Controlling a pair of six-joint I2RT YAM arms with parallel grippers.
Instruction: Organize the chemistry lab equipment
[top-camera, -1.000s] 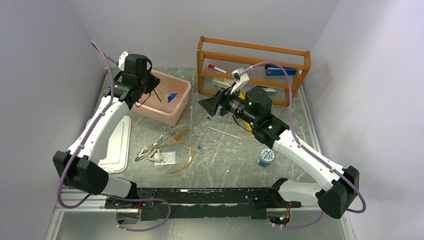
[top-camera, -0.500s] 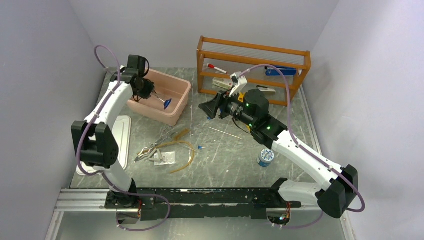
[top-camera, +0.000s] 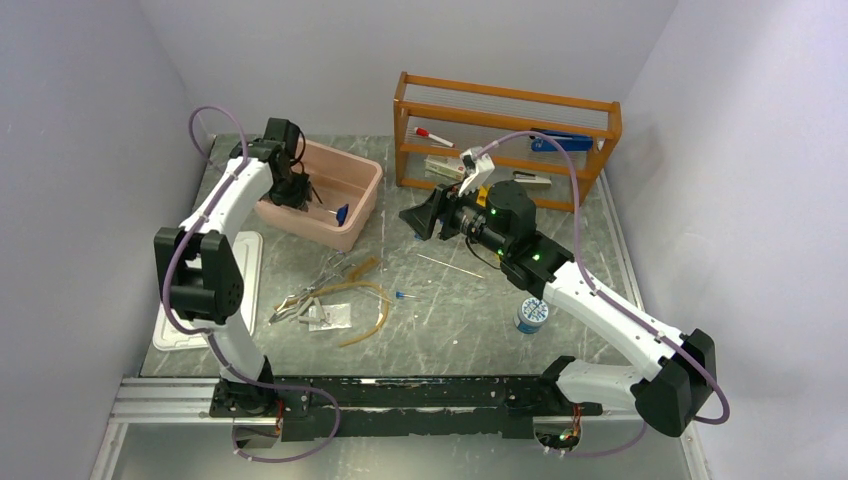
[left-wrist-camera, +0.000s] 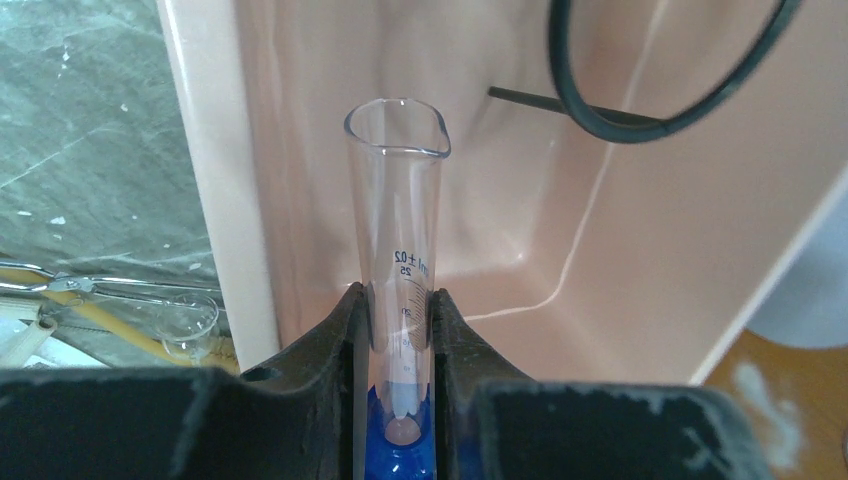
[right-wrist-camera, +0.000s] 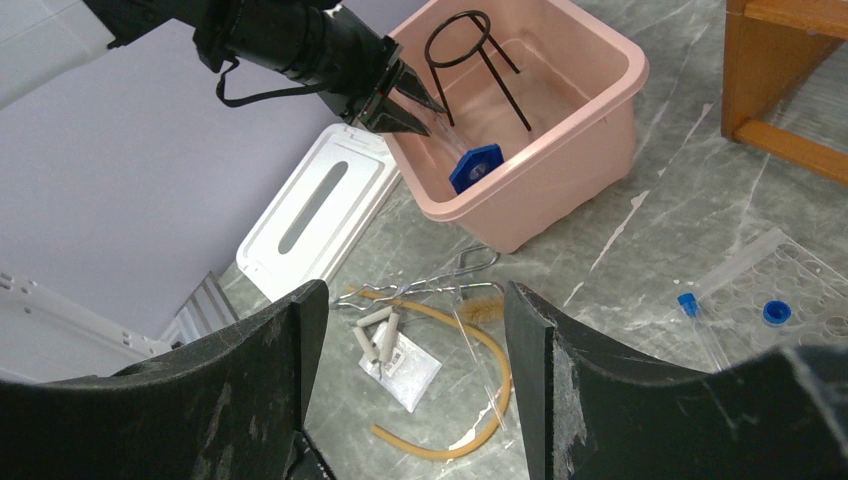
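Next, my left gripper lowers the tilted cylinder slightly toward the bin's bottom along the near side (top-camera: 320, 211) inside the pink bin.
My left gripper (top-camera: 300, 192) (left-wrist-camera: 400, 300) is shut on a clear glass graduated cylinder (left-wrist-camera: 398, 220) with a blue base (top-camera: 342, 211) (right-wrist-camera: 474, 166). It holds the cylinder tilted inside the pink bin (top-camera: 350, 232) (right-wrist-camera: 560, 190). A black wire ring stand (left-wrist-camera: 650, 125) (right-wrist-camera: 470, 55) stands in that bin. My right gripper (top-camera: 422, 213) (right-wrist-camera: 415, 300) hangs open above the table's middle with nothing in it. On the table lie silvery tongs (top-camera: 310, 290) (right-wrist-camera: 440, 290), tan tubing (top-camera: 375, 305) (right-wrist-camera: 480, 425), a blue-capped tube (top-camera: 402, 296) (right-wrist-camera: 690, 305) and a thin glass rod (top-camera: 450, 265).
A wooden shelf (top-camera: 505, 130) at the back holds a red-capped marker (top-camera: 433, 136) and a blue stapler (top-camera: 560, 143). A white lid (top-camera: 245, 270) (right-wrist-camera: 310, 205) lies left of the bin. A small packet (right-wrist-camera: 400, 355) lies by the tubing; a round jar (top-camera: 532, 314) sits right.
My left arm has drawn in and lowered the cylinder deeper into the pink bin, still gripped. The right gripper has barely shifted and stays open.
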